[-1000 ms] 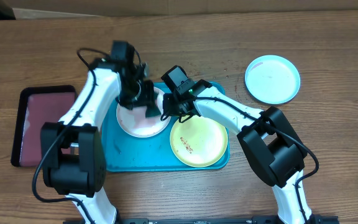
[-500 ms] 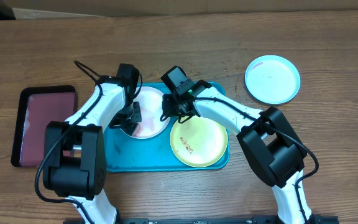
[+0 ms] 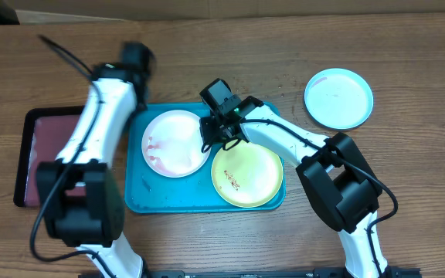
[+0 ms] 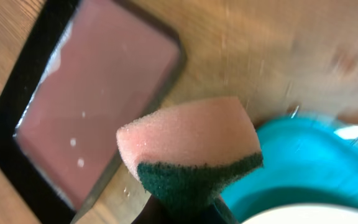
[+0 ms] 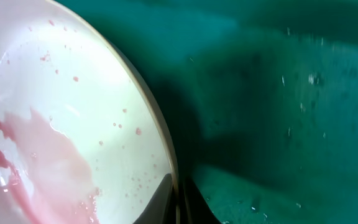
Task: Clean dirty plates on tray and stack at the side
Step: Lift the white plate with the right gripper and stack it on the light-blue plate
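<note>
I will next lift the white plate (image 3: 175,142) with my right gripper, then move it to the right in the overhead view and down onto the light blue plate (image 3: 338,98), because that one is already set aside.
The white plate (image 3: 175,142), smeared with pink liquid, lies on the left half of the teal tray (image 3: 154,197). The yellow-green plate (image 3: 247,174) with dark smears lies on the tray's right half. The light blue plate (image 3: 338,98) sits on the table at the far right. My right gripper (image 3: 209,139) is shut on the white plate's right rim (image 5: 174,180). My left gripper (image 3: 134,62) is shut on a pink-and-green sponge (image 4: 191,155), lifted above the table beyond the tray's far left corner.
A maroon tray with a black rim (image 3: 43,154) lies left of the teal tray; it also shows in the left wrist view (image 4: 86,106). Bare wooden table (image 3: 408,177) surrounds the trays.
My left arm has lifted the sponge off the white plate and swung up and to the left, away from the tray. The right gripper keeps its hold on the plate's rim.
</note>
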Controlling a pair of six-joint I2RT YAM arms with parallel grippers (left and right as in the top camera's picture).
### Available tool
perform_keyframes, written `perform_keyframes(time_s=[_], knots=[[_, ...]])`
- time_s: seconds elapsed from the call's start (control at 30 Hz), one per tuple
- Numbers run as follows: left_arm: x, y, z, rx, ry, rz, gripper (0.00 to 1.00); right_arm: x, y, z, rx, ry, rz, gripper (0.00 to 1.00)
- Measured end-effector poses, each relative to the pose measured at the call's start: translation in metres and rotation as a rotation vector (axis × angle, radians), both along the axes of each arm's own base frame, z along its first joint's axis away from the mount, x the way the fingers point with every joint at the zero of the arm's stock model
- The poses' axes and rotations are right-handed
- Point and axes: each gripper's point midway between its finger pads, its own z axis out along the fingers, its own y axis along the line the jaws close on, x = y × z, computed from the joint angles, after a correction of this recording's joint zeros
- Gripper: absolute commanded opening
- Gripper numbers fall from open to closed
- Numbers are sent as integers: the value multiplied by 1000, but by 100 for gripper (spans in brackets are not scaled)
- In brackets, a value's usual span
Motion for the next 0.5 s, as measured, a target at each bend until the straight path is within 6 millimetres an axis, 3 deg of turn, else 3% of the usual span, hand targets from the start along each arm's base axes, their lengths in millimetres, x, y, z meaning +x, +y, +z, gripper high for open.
perform_keyframes(time_s=[0.13, 0.23, 0.37, 0.5], knots=[[4, 33, 34, -170, -151, 103, 4, 10, 1, 35, 5, -112, 63, 4], [-19, 63, 49, -304, -193, 203, 4, 25, -4, 78, -9, -256, 75, 4], [-76, 100, 42, -436, -122, 393, 4, 43, -19, 147, -91, -510, 100, 4], [-100, 125, 31, -501, -132, 506, 4, 50, -25, 190, -226, -721, 134, 4]])
